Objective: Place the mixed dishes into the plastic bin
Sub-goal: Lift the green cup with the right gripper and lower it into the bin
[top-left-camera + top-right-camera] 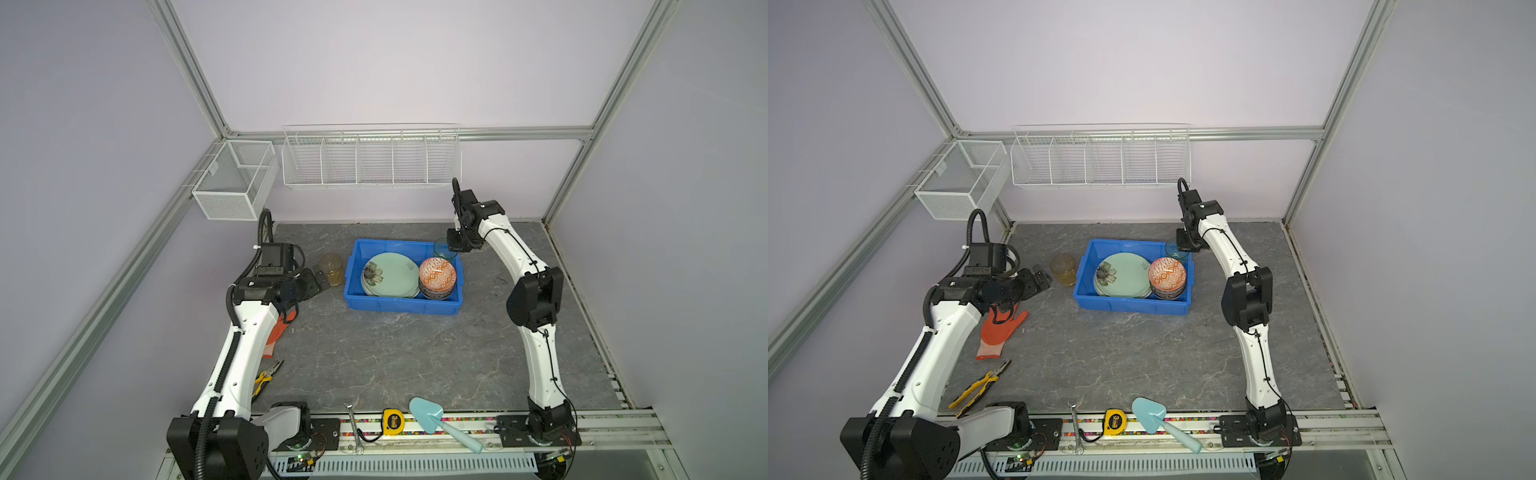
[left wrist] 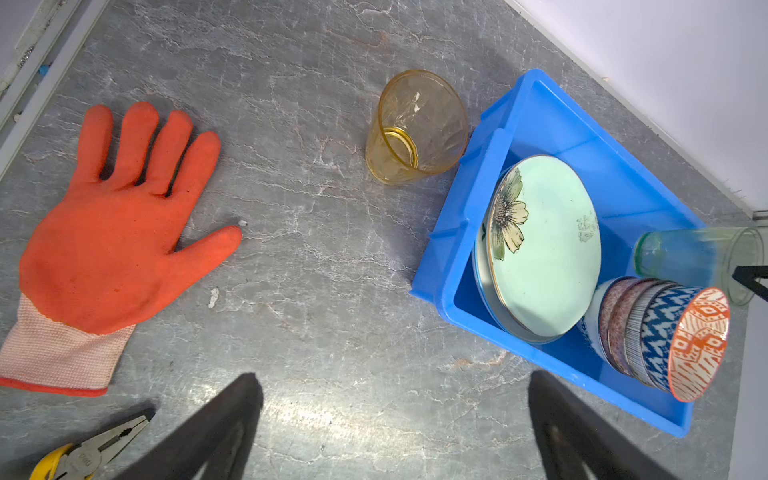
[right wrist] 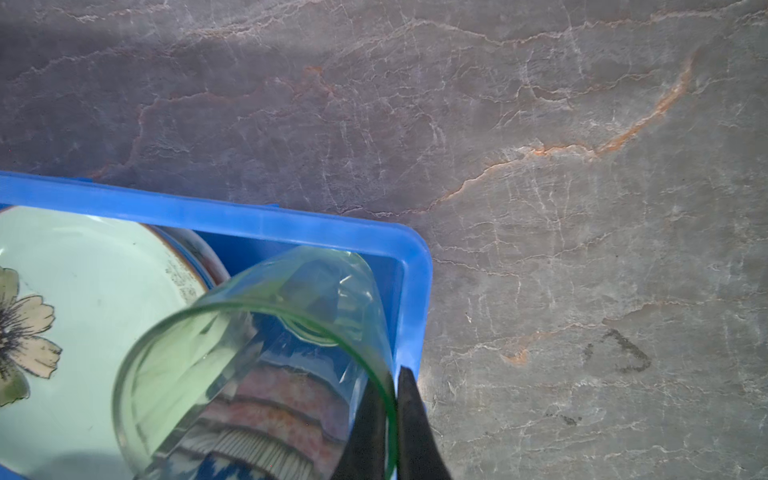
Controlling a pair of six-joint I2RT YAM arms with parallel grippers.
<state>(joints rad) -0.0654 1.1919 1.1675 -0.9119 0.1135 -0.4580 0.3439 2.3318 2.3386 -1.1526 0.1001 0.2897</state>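
The robot's right gripper should next go down toward the flower plate to the bin's far corner [image 1: 437, 249] [image 3: 379, 280] beyond the stacked bowls and let go of the green cup's rim, because that corner is open.
The blue plastic bin [image 1: 401, 305] [image 1: 1129, 308] holds a pale green flower plate [image 1: 392, 278] [image 2: 548, 249] on top of other plates. Beside the plates stands a stack of patterned bowls [image 1: 437, 274] [image 2: 665, 336] with an orange-white one on top. My right gripper [image 1: 453, 246] [image 3: 395, 374] is shut on the rim of a green glass cup [image 1: 442, 248] [image 3: 257, 353], holding it tilted over the bin's far right corner. An amber glass cup [image 1: 331, 269] [image 2: 415, 129] stands on the table just left of the bin. My left gripper [image 1: 322, 279] [image 2: 395, 382] is open and empty, close beside the amber cup.
An orange glove [image 1: 1000, 332] [image 2: 112, 241] and yellow pliers [image 1: 980, 388] lie under the left arm. A wrench [image 1: 353, 424], a tape measure [image 1: 392, 420] and a light-blue trowel [image 1: 436, 419] lie at the front edge. White wire baskets [image 1: 370, 158] hang on the back and left walls.
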